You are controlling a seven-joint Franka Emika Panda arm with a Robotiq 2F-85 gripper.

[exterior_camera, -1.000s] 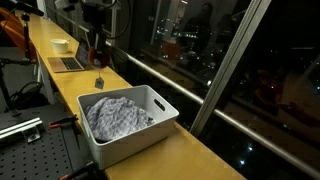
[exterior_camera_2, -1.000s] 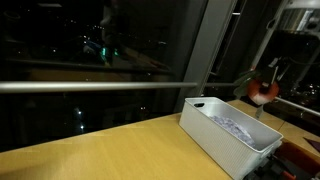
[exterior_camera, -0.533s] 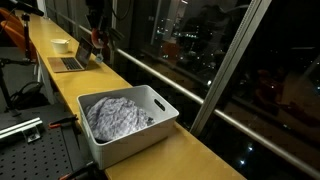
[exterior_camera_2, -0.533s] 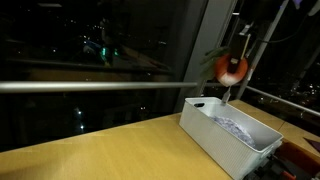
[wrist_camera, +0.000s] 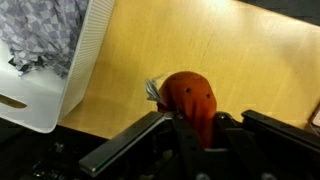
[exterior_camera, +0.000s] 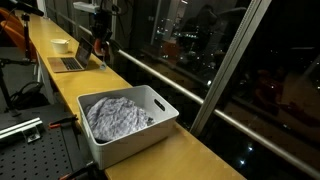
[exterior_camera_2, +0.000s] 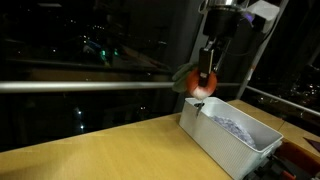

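Note:
The toy [exterior_camera_2: 200, 88] hangs high outside the bin [exterior_camera_2: 228, 135], so I should move my gripper down and back, away from the window, beside the bin's end.
My gripper [wrist_camera: 199, 128] is shut on an orange-red soft toy [wrist_camera: 190, 98] with small dark dots and a bit of grey-green fabric at its side. It holds the toy in the air above the wooden counter [wrist_camera: 240, 60]. In an exterior view the toy [exterior_camera_2: 200, 88] hangs under the gripper [exterior_camera_2: 207, 72], just outside one end of a white bin [exterior_camera_2: 228, 135]. In the wrist view the bin's end wall [wrist_camera: 75, 65] is to the left, with grey patterned cloth [wrist_camera: 40, 30] inside. In an exterior view the gripper [exterior_camera: 100, 45] is beyond the bin [exterior_camera: 128, 122].
A long wooden counter [exterior_camera: 190, 155] runs along a dark glass window [exterior_camera: 200, 40] with a metal rail. A laptop [exterior_camera: 68, 62] and a white bowl [exterior_camera: 60, 45] sit farther along the counter. A perforated metal table [exterior_camera: 30, 150] stands beside the counter.
The gripper with the toy has moved along the counter from near the bin's far side to farther beyond it, toward the laptop, and a little lower.

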